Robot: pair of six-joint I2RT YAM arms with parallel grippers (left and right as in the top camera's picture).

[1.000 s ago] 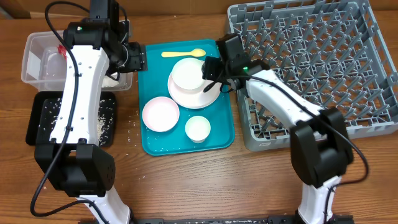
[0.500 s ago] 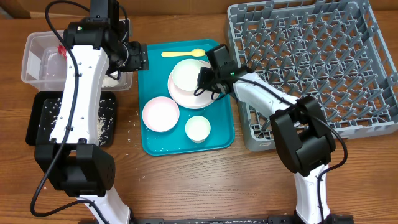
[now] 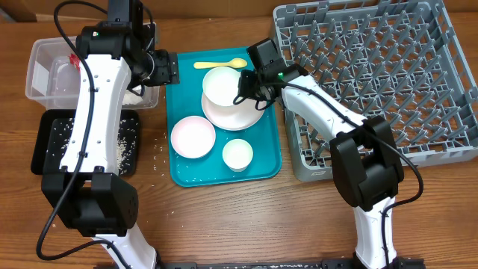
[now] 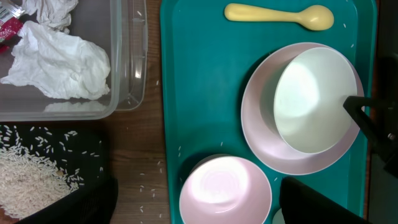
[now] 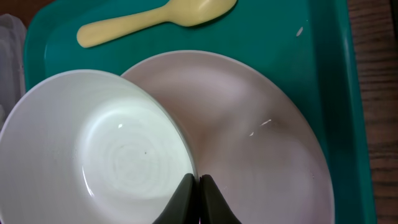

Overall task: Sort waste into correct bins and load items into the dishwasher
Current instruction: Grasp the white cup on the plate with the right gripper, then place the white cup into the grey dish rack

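Observation:
I need to lift my right gripper outward off the plate (image 3: 240, 116), turn it over the dish rack and lower the bowl into the empty far tray-side corner.
A white cup is held just above the pink round plate (image 3: 240, 116) on the teal tray. My right gripper (image 3: 243, 88) is shut on the white cup's right rim; in the right wrist view its fingertips (image 5: 199, 191) pinch the rim of the white cup (image 5: 112, 149) above the plate (image 5: 261, 143). My left gripper (image 3: 161, 69) hangs open over the tray's left side, its fingers (image 4: 323, 202) well clear of the pink bowl (image 4: 225, 190). A yellow spoon (image 3: 220, 64) and a small cup (image 3: 237, 154) also lie on the tray. Tissue (image 4: 59, 53) and a red wrapper (image 4: 9, 28) sit in the clear tub (image 3: 41, 60). Rice (image 4: 25, 171) covers the black tray (image 3: 45, 149).
The grey dish rack (image 3: 373, 75) stands at the right, right beside the teal tray (image 3: 261, 170). Loose rice grains (image 4: 149, 186) are scattered on the wood between the black tray and the teal tray. The right arm reaches across the rack's left corner.
My right gripper moved left to the white cup on the plate and closed on its rim. The left arm stayed where it was, its jaws spreading slightly.

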